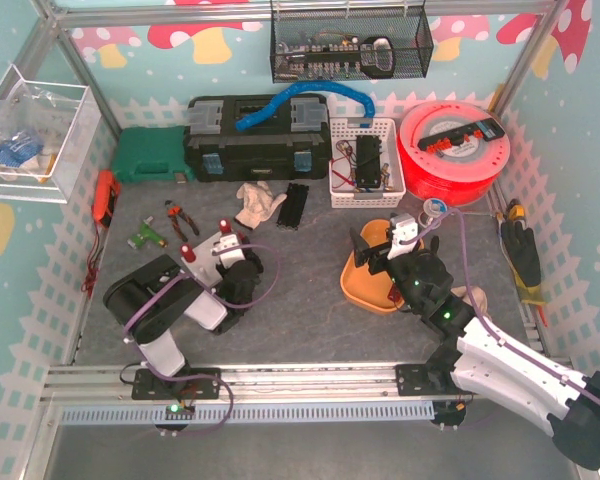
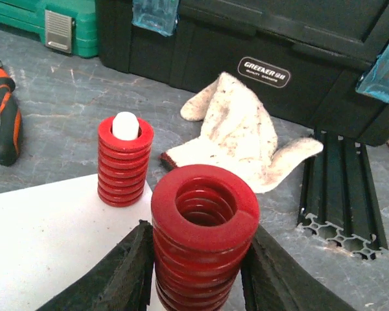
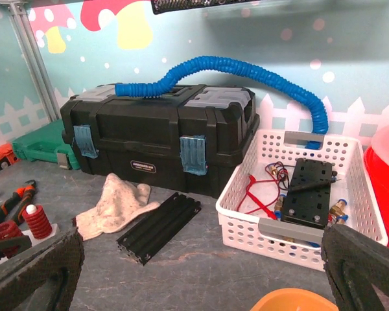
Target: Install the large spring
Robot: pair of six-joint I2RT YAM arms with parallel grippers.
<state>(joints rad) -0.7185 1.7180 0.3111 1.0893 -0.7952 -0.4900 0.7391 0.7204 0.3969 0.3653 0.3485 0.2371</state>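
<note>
A red spring lies in the orange bowl's near end, so next I will tilt my right gripper down, lower back around it and close.
The large red spring stands upright between the two black fingers of my left gripper, which is shut on its sides. It sits over the right edge of the white base. No peg shows inside its hollow. A smaller red spring sits on a white peg on the same base, just to the left and farther back. From above, the left gripper is at the base, left of centre. My right gripper is open and empty above the orange bowl.
A dirty cloth and a black aluminium rail lie just beyond the base, in front of the black toolbox. Pliers lie at the left. A white basket with parts and a red spool stand at the back right.
</note>
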